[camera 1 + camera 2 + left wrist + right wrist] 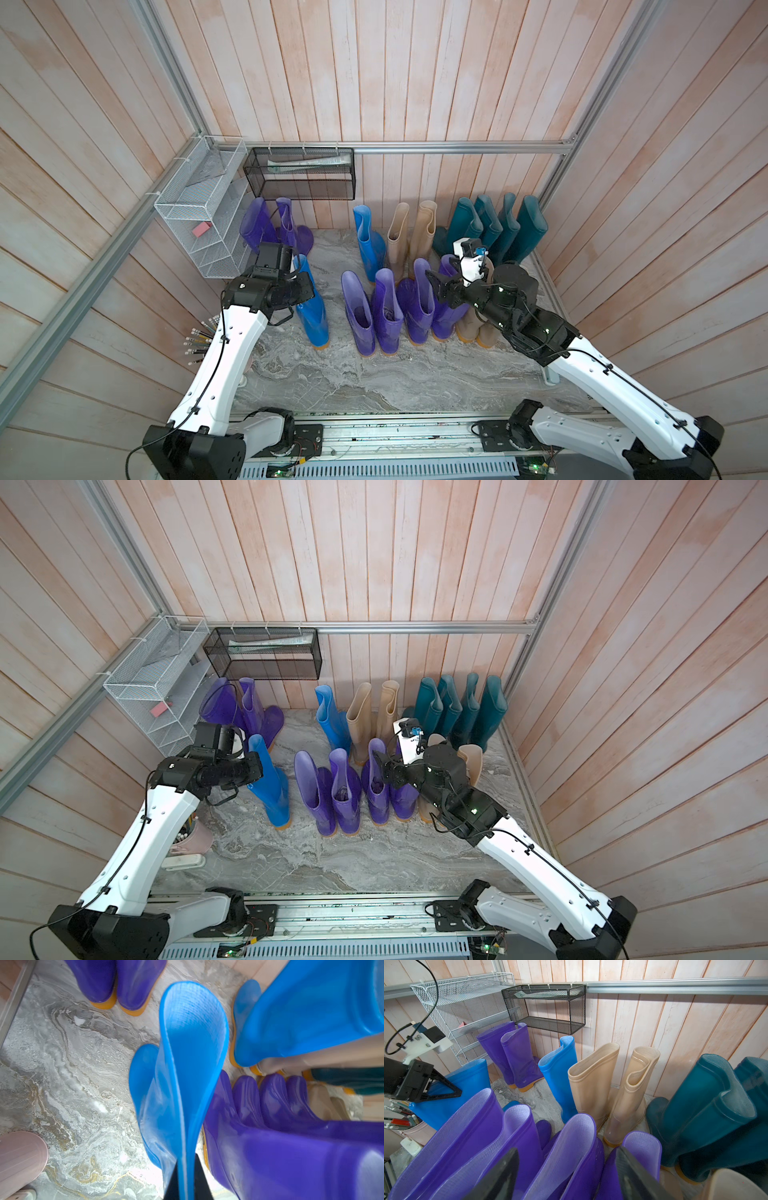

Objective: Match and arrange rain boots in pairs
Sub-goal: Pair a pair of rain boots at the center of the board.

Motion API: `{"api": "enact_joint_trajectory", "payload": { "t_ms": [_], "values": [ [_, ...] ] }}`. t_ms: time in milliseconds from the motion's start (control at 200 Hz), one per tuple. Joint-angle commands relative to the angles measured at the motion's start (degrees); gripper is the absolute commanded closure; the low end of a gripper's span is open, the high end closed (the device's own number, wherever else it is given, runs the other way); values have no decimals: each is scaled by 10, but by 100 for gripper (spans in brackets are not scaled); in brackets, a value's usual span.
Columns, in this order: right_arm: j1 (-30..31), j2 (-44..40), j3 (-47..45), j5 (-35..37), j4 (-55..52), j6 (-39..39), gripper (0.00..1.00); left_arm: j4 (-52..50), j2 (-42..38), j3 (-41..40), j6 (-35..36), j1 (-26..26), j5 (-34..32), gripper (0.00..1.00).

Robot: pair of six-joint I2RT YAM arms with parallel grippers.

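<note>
My left gripper should next set the blue boot (187,1059) outward on the bare floor (219,978) beside its unpaired match and release it.
My left gripper (188,1185) is shut on the pinched top rim of a bright blue rain boot (187,1059), which hangs above the marble floor at the front left (313,316). Its blue mate (368,245) stands in the back row beside a beige pair (411,232). Several dark teal boots (494,224) fill the back right, and a purple pair (270,224) the back left. My right gripper (566,1178) hangs open over the tops of several purple boots (386,307) in the front row, holding nothing. Another beige pair (473,328) stands partly under the right arm.
A white wire rack (199,208) and a black mesh basket (299,174) hang on the plank wall above the back left boots. A pink cup of pens (191,837) sits by the left arm. Bare marble floor (374,382) lies in front of the boots.
</note>
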Motion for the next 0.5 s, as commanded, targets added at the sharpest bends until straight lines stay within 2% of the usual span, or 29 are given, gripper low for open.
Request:
{"api": "enact_joint_trajectory", "payload": {
  "t_ms": [0,210,495],
  "values": [
    [-2,6,2,-4,3,3,25,13,5,39,38,-7,16,100],
    [-1,1,4,-6,0,7,25,33,119,144,109,-50,-24,100],
    [-2,-7,8,20,-9,7,25,80,224,275,154,-53,-122,100]
  ]
}}
